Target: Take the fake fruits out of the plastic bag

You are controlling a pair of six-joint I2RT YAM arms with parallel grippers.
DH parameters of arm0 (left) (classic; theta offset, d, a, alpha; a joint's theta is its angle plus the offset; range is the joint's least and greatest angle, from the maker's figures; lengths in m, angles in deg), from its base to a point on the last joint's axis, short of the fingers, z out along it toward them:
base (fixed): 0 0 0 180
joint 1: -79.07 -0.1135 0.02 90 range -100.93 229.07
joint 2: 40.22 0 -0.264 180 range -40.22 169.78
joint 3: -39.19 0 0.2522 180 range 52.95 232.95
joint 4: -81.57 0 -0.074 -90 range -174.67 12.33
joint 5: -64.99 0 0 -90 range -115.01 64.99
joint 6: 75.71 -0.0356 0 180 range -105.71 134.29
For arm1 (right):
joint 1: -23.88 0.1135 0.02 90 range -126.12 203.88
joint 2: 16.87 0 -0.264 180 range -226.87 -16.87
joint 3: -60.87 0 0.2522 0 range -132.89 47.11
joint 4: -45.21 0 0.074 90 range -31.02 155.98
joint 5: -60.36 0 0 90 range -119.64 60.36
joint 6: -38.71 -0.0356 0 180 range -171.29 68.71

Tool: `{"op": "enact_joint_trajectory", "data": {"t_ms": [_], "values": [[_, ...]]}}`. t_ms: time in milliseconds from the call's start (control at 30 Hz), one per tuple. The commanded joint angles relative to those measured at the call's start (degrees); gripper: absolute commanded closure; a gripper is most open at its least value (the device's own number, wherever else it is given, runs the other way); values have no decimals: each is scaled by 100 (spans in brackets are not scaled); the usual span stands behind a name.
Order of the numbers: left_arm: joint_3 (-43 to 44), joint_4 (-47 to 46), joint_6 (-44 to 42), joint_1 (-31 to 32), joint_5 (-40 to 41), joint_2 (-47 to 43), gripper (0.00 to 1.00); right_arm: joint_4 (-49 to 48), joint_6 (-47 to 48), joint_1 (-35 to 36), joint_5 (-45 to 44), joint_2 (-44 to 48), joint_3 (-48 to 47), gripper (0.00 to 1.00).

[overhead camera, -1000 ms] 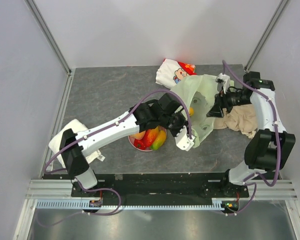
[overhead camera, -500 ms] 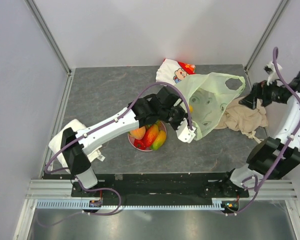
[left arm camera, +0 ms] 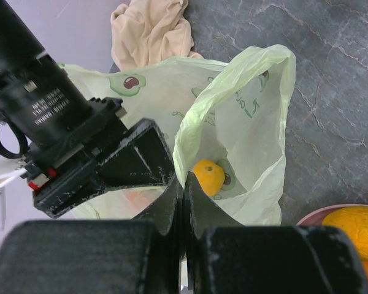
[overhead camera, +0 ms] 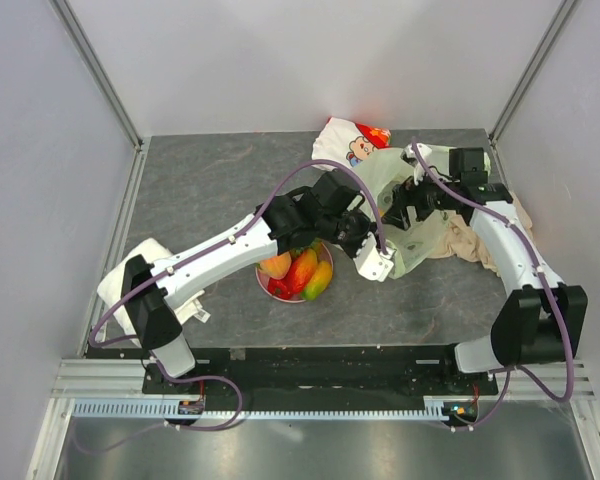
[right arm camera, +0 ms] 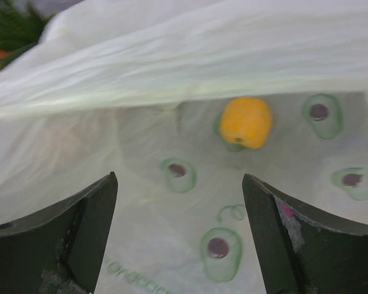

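My right gripper will move down and to the left in the top view next, around the orange fake fruit (overhead camera: 382,212) (right arm camera: 246,122), because the fruit is below the gripper and on that side.
The pale-green plastic bag (overhead camera: 412,228) lies open at the right of the mat. My left gripper (overhead camera: 377,256) is shut on the bag's rim (left arm camera: 183,160) and holds the mouth up. An orange fake fruit (left arm camera: 208,176) rests inside on the bag's floor. In the right wrist view the orange (right arm camera: 246,121) lies just ahead of my right gripper (right arm camera: 179,202). This gripper (overhead camera: 400,203) is open inside the bag's mouth and holds nothing. A green pineapple crown (right arm camera: 10,26) shows beyond the bag's film. A peach (overhead camera: 276,265), a red piece (overhead camera: 300,270) and a mango (overhead camera: 319,281) lie on the pink plate (overhead camera: 327,257).
A white-and-red cartoon pouch (overhead camera: 345,146) lies behind the bag. A beige cloth (overhead camera: 478,247) is bunched under the right arm. A white cloth (overhead camera: 125,283) sits at the left by the left arm's base. Grey walls close in the mat.
The right arm swung out to the far right, then came back into the bag's mouth with its jaws wide. The left gripper kept its hold on the rim.
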Motion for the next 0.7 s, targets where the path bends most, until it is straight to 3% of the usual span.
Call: {"op": "enact_joint_trajectory", "data": {"t_ms": [0,233,567,667], "values": [[102,-216,308,-10,10,-62,98,-1576,-512,75,-861,-333,-3,8],[242,-216,413,-19,36,61,98,-1972,-512,435,-1362,-1396,6,6],[304,-216,448,-19,89,167,98,-2824,-837,910,-1969,-2127,50,4],[313,-216,440,-28,133,210,98,-2694,-715,1042,-2250,-2390,-117,5]]}}
